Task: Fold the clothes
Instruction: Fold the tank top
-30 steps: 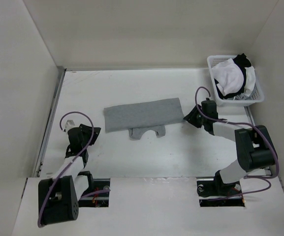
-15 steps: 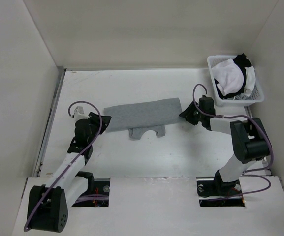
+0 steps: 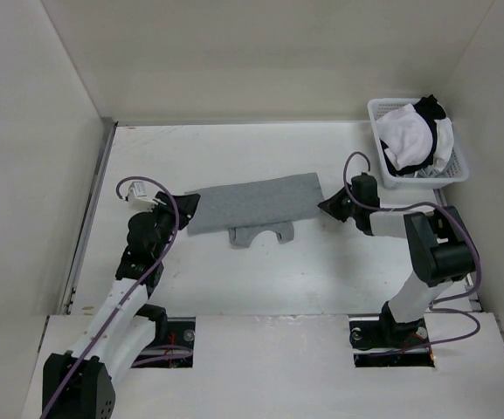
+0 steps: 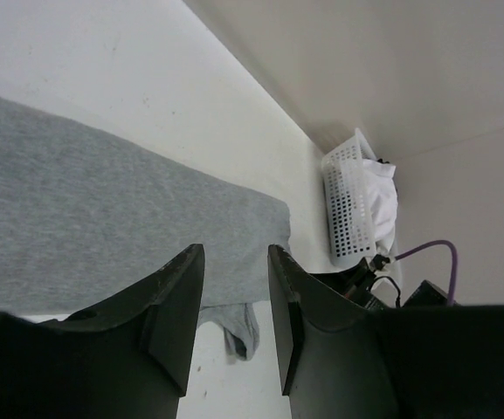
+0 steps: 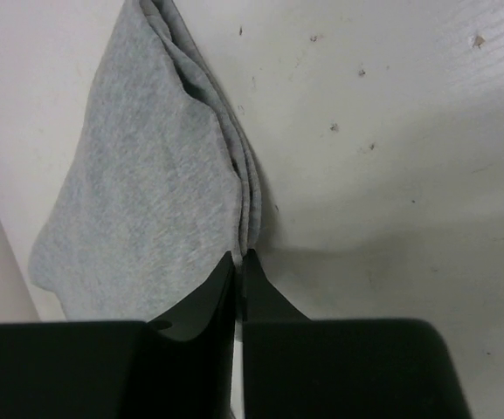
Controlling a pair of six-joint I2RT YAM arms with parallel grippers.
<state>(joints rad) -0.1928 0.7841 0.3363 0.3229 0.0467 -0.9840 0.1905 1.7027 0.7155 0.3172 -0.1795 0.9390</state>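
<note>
My right gripper rises next, swings to the left in the top view and lowers onto the folded T-shirt's opposite end (image 3: 204, 216) to release, since the folded T-shirt still lies long.
The clothes, a grey T-shirt (image 3: 252, 202), lie folded into a long band across the middle of the table, with a sleeve flap (image 3: 260, 235) poking out on the near side. My right gripper (image 3: 326, 206) is at the band's right end. In the right wrist view it (image 5: 240, 257) is shut, pinching the layered edge of the T-shirt (image 5: 138, 192). My left gripper (image 3: 184, 207) hovers at the band's left end. In the left wrist view it (image 4: 234, 262) stands open above the T-shirt (image 4: 103, 218), with nothing between its fingers.
A white plastic basket (image 3: 457, 166) stands at the back right corner holding a pile of white and black clothes (image 3: 413, 135). The basket (image 4: 348, 209) also shows in the left wrist view. White walls close in the table on the left, back and right.
My left arm has swung forward and right to the T-shirt's left end. My right gripper has shifted slightly left and closed on the T-shirt's right edge.
</note>
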